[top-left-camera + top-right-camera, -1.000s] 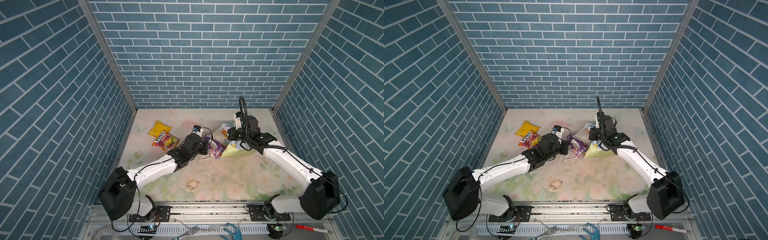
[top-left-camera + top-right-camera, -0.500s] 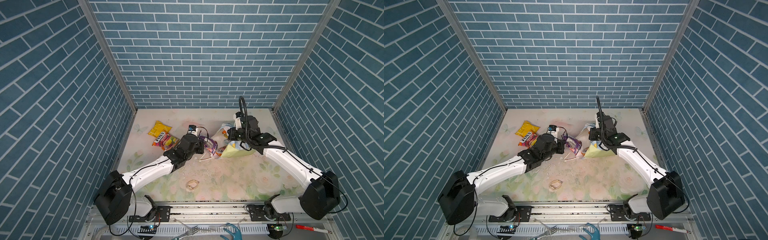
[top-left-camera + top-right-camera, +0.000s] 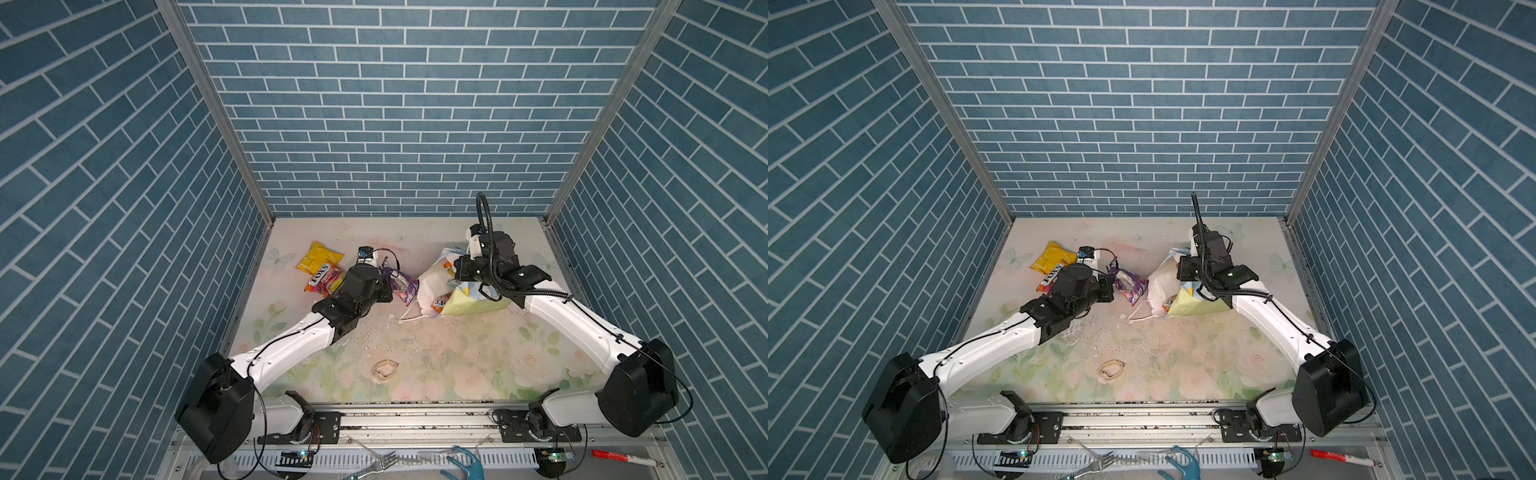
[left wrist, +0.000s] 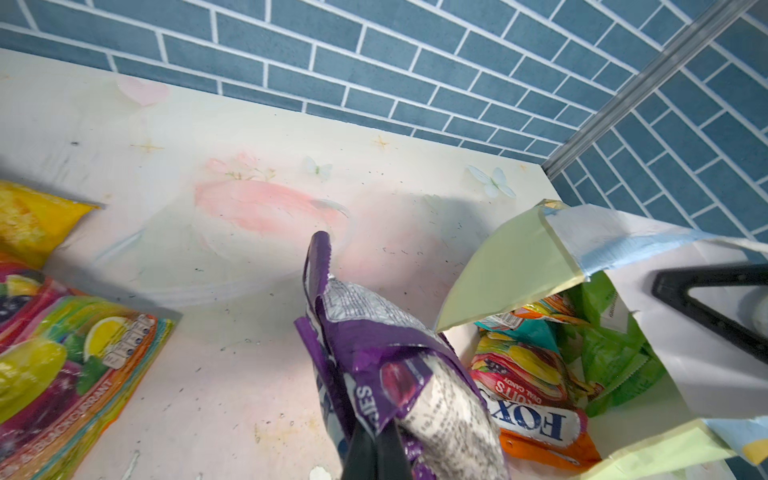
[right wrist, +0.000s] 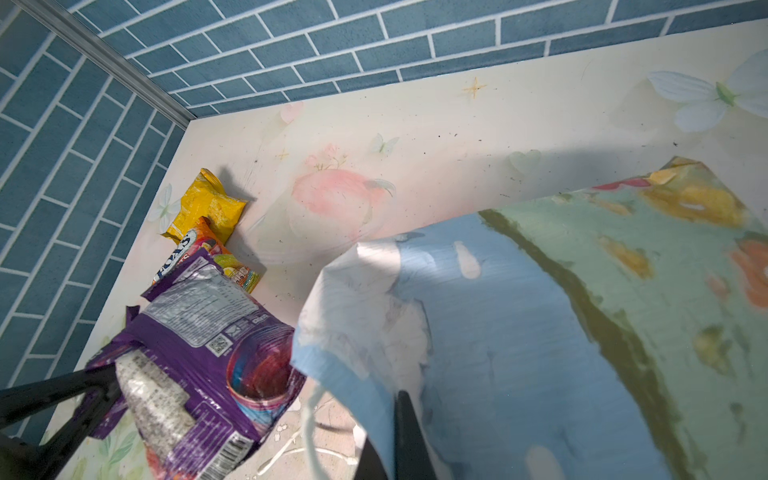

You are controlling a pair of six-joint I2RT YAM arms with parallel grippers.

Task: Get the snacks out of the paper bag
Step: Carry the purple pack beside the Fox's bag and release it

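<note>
The purple packet [image 3: 402,286] is clear of the bag's opening, so my left gripper will next swing past the pink FOX'S packet and go down to let go on the bare tabletop beside it.
The paper bag [image 3: 469,301] [image 3: 1192,305] lies on its side at the right, its mouth facing left. My right gripper [image 3: 456,270] [image 5: 401,401] is shut on the upper lip of that mouth and holds it up. My left gripper [image 3: 390,287] [image 4: 376,440] is shut on a purple packet [image 3: 402,286] [image 4: 374,353] [image 5: 199,353], held just left of the mouth and outside it. Inside the bag lie an orange FOX'S packet [image 4: 536,419], a teal packet [image 4: 528,332] and a green bag [image 4: 611,361]. A yellow packet [image 3: 318,258] and a pink FOX'S packet [image 3: 326,281] lie on the table at the back left.
One white string handle [image 3: 413,318] trails on the table below the bag's mouth. A beige loop [image 3: 384,368] and crumbs lie in the middle front. Blue brick walls close in three sides. A fork [image 3: 376,461] and a red marker [image 3: 619,455] lie beyond the front rail.
My left gripper has drawn back to the left, away from the bag's mouth, carrying the purple packet. The right gripper and the bag have stayed in place.
</note>
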